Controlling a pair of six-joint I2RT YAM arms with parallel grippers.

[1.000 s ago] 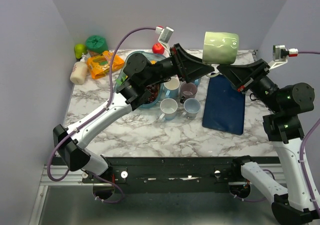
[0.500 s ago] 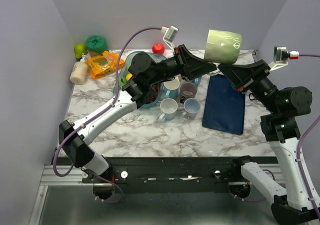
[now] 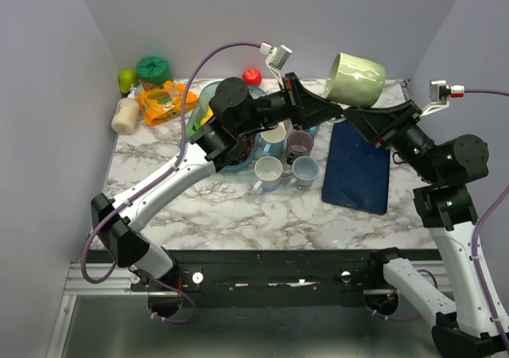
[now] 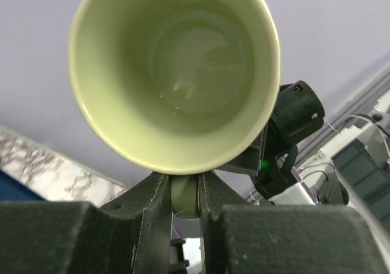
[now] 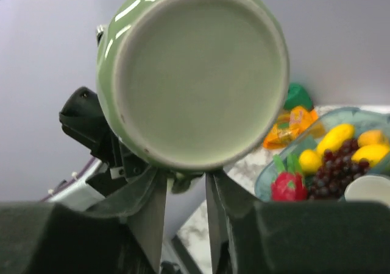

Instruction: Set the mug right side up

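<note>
The left gripper will next move back and down, turn the sideways mug upright and then let go of it, since bare marble near the glass bowl (image 3: pixel 236 188) lies below and back of the gripper.
A pale green mug (image 3: pixel 356 79) hangs in the air above the table's back right, tipped on its side. Its mouth (image 4: pixel 173 73) faces the left wrist camera and its flat base (image 5: pixel 198 73) faces the right wrist camera. My left gripper (image 3: pixel 332 108) is shut on the mug's handle (image 4: pixel 184 195), which sits pinched between the two fingers under the rim. My right gripper (image 3: pixel 351 116) stands open just under the base, its fingers (image 5: pixel 152 207) apart, with a gap beside the handle.
Several small cups (image 3: pixel 268 169) stand in a cluster mid-table beside a dark blue mat (image 3: pixel 358 171). A glass fruit bowl (image 5: pixel 341 158) sits to the left of them under the left arm. An orange packet (image 3: pixel 163 101), a bottle (image 3: pixel 126 115) and green items fill the back left corner.
My left gripper has shut on the mug's handle. My right gripper has opened and let go. The mug has tipped, its mouth turning towards the left arm.
</note>
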